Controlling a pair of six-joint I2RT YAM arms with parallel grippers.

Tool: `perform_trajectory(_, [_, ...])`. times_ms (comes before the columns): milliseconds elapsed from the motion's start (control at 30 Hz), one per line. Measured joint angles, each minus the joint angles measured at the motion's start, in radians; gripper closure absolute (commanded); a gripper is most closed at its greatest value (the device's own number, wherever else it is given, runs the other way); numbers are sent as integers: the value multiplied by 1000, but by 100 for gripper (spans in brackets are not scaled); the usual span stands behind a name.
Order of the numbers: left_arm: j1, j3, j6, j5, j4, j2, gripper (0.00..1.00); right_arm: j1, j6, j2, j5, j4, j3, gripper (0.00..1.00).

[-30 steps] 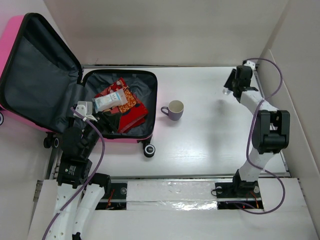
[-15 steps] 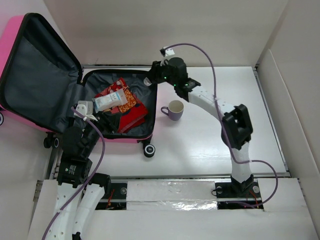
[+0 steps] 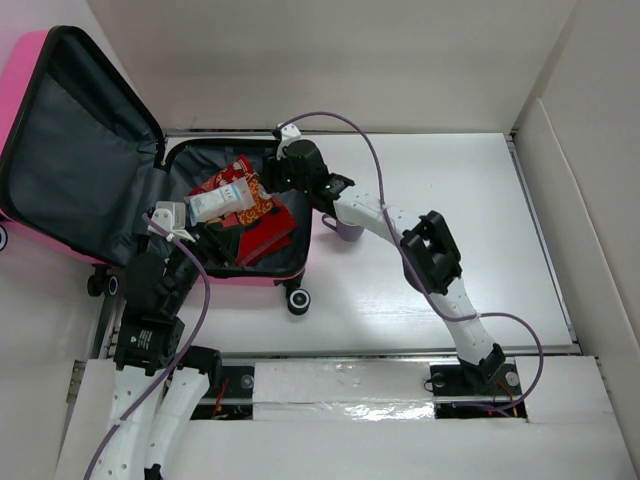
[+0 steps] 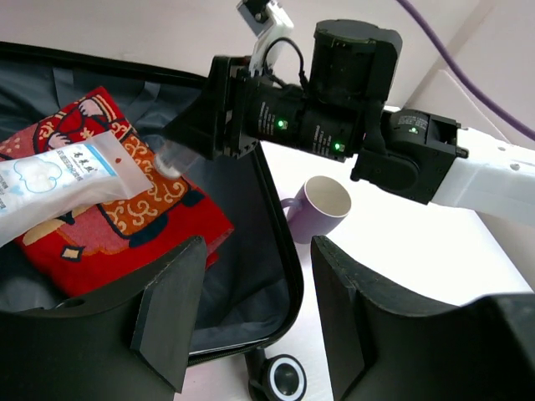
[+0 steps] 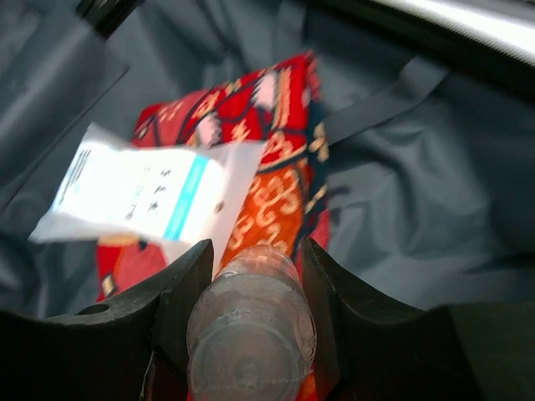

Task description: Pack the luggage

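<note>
My right gripper should next move past the cloth and go down to release the bottle (image 5: 251,334), because bare grey lining (image 5: 403,259) is below, to its right in the wrist view.
The pink luggage (image 3: 22,80) lies open, with its lid up at the left and its grey-lined base (image 3: 295,180) flat. A red patterned cloth (image 3: 265,220) and a white packet (image 3: 220,200) lie inside. My right gripper (image 3: 272,178) hovers over the base, shut on a small clear bottle (image 5: 251,334). The bottle also shows in the left wrist view (image 4: 171,159), above the cloth (image 4: 142,217). My left gripper (image 4: 259,251) is open and empty at the case's near rim (image 4: 288,284).
A purple mug (image 3: 347,230) stands on the white table just right of the suitcase, partly under my right arm; it also shows in the left wrist view (image 4: 322,205). A black suitcase wheel (image 3: 298,298) sticks out at the near corner. White walls enclose the table.
My right arm has swung from the table's far right corner across to the suitcase, and its gripper is now over the base with the bottle. The left arm has not moved.
</note>
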Motion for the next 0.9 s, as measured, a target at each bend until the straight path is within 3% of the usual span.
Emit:
perform_trajectory(267, [0,0,0,2,0,0,50,2,-64,23,244,4,28,59])
perform_trajectory(400, [0,0,0,5,0,0,50,4,-94,61,325,2,26,54])
perform_trajectory(467, [0,0,0,8,0,0,50,8,-106,81,343,-11,26,49])
perform_trajectory(600, [0,0,0,8,0,0,50,26,-127,99,352,-16,23,28])
perform_trajectory(767, [0,0,0,9,0,0,50,50,-142,60,347,-10,-4,20])
perform_trajectory(867, [0,0,0,10,0,0,50,54,-156,-25,336,-8,-83,20])
perform_trajectory(900, [0,0,0,10,0,0,50,53,-161,-69,333,-3,-122,38])
